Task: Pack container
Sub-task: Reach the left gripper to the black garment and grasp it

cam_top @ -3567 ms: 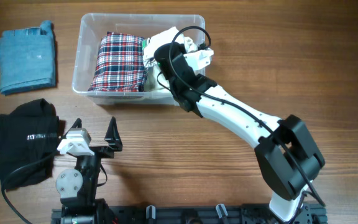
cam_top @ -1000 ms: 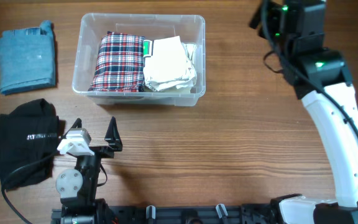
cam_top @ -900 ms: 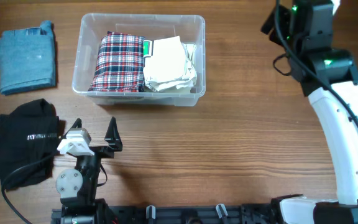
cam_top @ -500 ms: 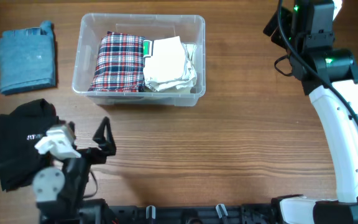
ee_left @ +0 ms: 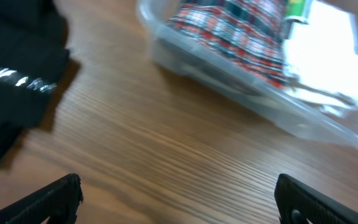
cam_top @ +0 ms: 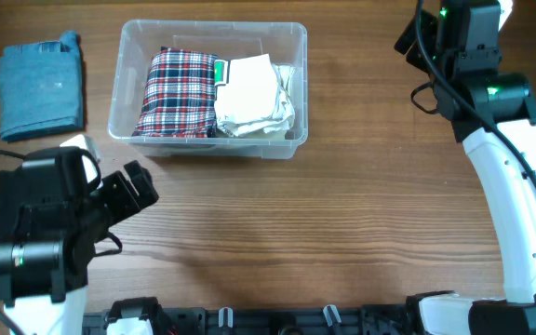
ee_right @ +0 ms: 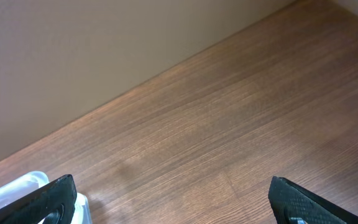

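Only wood lies between my fingers, so my left gripper shifts to the left in the overhead view next and lowers to the black garment (ee_left: 11, 87).
The clear container (cam_top: 117, 104) stands at the back of the table, holding a red plaid garment (cam_top: 180, 91) on its left and a cream garment (cam_top: 254, 96) on its right. From the left wrist I see its near wall (ee_left: 241, 93) with both garments behind it. My left gripper (ee_left: 179, 202) is open over bare wood, with a black garment (ee_left: 11, 87) to its left. In the overhead view the left arm (cam_top: 45, 233) covers that black garment. My right gripper (ee_right: 173, 202) is open and empty, raised at the far right, well away from the container corner (ee_right: 17, 190).
A folded blue garment (cam_top: 40, 88) lies at the back left, apart from the container. The right arm (cam_top: 515, 186) runs along the right side of the table. Bare wood lies between the container and the table's front edge.
The right arm left the container and swung to the far right, then held still. The left arm rose from its rest and turned left, now covering the black garment from above.
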`<state>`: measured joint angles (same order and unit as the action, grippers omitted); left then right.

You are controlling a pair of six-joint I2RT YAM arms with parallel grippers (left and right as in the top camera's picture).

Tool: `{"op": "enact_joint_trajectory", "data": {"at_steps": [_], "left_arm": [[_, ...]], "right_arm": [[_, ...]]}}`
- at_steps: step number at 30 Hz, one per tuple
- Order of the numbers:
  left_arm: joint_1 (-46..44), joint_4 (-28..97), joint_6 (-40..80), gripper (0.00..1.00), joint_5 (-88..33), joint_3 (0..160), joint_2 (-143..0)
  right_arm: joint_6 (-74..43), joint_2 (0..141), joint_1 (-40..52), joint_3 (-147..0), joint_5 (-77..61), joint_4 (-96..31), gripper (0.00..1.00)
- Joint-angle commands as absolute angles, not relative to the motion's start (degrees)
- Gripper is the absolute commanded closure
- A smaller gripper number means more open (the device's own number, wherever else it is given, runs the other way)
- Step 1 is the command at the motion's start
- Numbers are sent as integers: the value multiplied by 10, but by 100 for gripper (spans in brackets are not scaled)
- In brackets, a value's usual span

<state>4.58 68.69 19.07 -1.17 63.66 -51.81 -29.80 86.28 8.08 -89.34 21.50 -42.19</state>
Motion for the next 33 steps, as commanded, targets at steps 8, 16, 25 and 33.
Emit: {"op": "enact_joint_trajectory", "data": {"at_steps": [8,16,25,33], "left_arm": [[47,679,192,0,349,646,-791],[153,638,199,0,212,645,-835],[203,557,136,0,226,609,-903],[220,453,64,0,247,609,-1007]], "right_arm": [[-304,868,82,-891,225,-421,0],[-304,868,82,-891,225,-421,0],[-304,868,82,-891,225,-421,0],[-304,868,82,-891,225,-421,0]]}}
